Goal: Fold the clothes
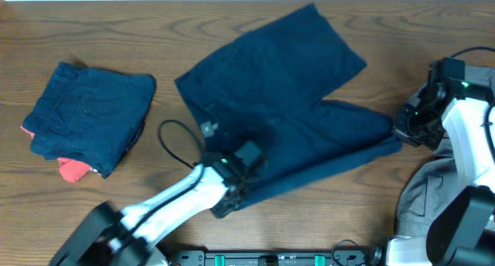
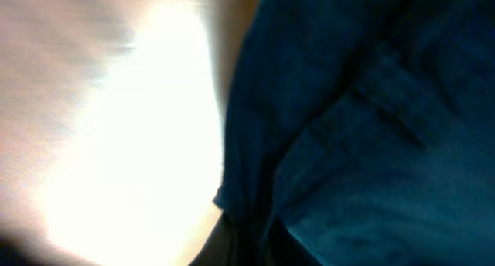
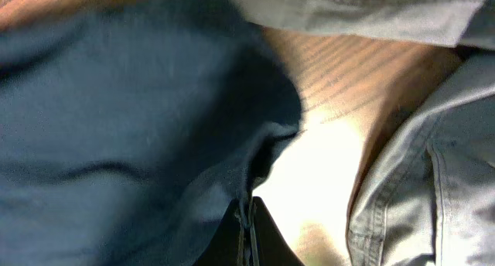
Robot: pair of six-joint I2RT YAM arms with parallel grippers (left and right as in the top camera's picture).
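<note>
My right gripper lifts over the other leg's end next, outward and to the gripper's left in the overhead view, and releases there, as the legs lie apart.
Navy blue shorts (image 1: 286, 88) lie spread across the middle of the table, one leg reaching up and right, the other stretched to the right. My left gripper (image 1: 232, 190) is shut on the shorts' lower left edge (image 2: 255, 219). My right gripper (image 1: 402, 131) is shut on the right leg's end (image 3: 249, 212). A folded pile of navy shorts (image 1: 89, 115) with a coral-red piece (image 1: 73, 170) under it lies at the left. A grey garment (image 1: 421, 196) lies at the lower right and shows in the right wrist view (image 3: 418, 173).
The wooden table (image 1: 155, 34) runs to a pale back edge at the top. A black cable loops (image 1: 174, 142) beside the left arm. The right arm's white body (image 1: 468, 134) stands over the grey garment.
</note>
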